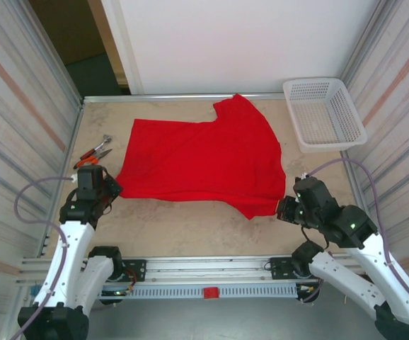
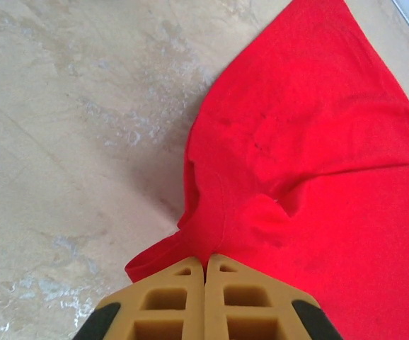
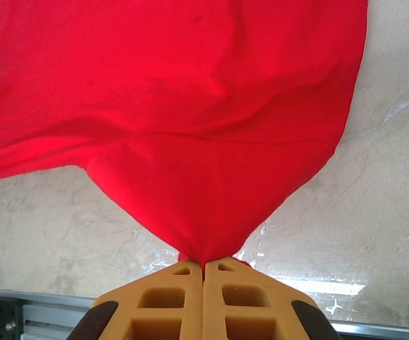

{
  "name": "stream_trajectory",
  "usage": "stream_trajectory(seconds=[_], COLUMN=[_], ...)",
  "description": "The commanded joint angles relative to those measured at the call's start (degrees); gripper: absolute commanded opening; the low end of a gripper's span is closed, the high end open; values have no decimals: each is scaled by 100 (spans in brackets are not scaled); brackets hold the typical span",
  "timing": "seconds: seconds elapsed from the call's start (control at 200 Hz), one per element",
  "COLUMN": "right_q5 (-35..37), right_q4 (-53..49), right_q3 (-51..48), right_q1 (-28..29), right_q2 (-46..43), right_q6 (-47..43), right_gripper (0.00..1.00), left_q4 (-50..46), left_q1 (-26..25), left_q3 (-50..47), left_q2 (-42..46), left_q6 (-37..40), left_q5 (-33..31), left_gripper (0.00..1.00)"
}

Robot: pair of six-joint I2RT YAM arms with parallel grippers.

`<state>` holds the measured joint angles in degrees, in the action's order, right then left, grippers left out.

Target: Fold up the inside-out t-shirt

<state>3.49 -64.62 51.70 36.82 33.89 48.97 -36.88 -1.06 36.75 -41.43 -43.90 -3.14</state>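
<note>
My left gripper moves the held corner outward next and releases it over the shirt's body [image 1: 135,153] [image 2: 265,127] beside the pliers, since the cloth there lies spread flat.
The bright red t-shirt [image 1: 204,156] lies spread flat across the middle of the table, one sleeve pointing to the far edge. My left gripper [image 1: 112,185] is shut on the shirt's near left corner, and the cloth [image 2: 296,163] bunches into its tan fingers [image 2: 180,294]. My right gripper [image 1: 284,207] is shut on the near right corner, where the red cloth [image 3: 190,127] tapers to a point between the tan fingers [image 3: 233,297]. No tag or printed graphic shows on the upper face.
A white mesh basket [image 1: 325,113] stands at the far right corner. Orange-handled pliers [image 1: 95,152] lie by the left wall, just beyond the left gripper. Striped walls close in both sides, and a metal rail [image 1: 204,269] runs along the near edge.
</note>
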Motion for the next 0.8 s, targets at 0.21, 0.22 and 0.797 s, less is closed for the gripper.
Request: stream_trajectory(seconds=[0.21, 0.22, 0.797], right_q5=[-47, -38, -1355], right_q4=[-58, -28, 2848], right_q3=[657, 663, -52], right_q1=[-48, -51, -2373], right_q2=[5, 39, 2503], right_q6=[-107, -129, -1086], right_gripper=[0, 0, 0], left_q4=[-623, -597, 1522], left_q1=[-255, -252, -3], left_q3=[-140, -155, 846], left_q2=[974, 954, -3033], left_q6=[-555, -564, 652], left_q5=[98, 80, 13], left_gripper=[0, 0, 0])
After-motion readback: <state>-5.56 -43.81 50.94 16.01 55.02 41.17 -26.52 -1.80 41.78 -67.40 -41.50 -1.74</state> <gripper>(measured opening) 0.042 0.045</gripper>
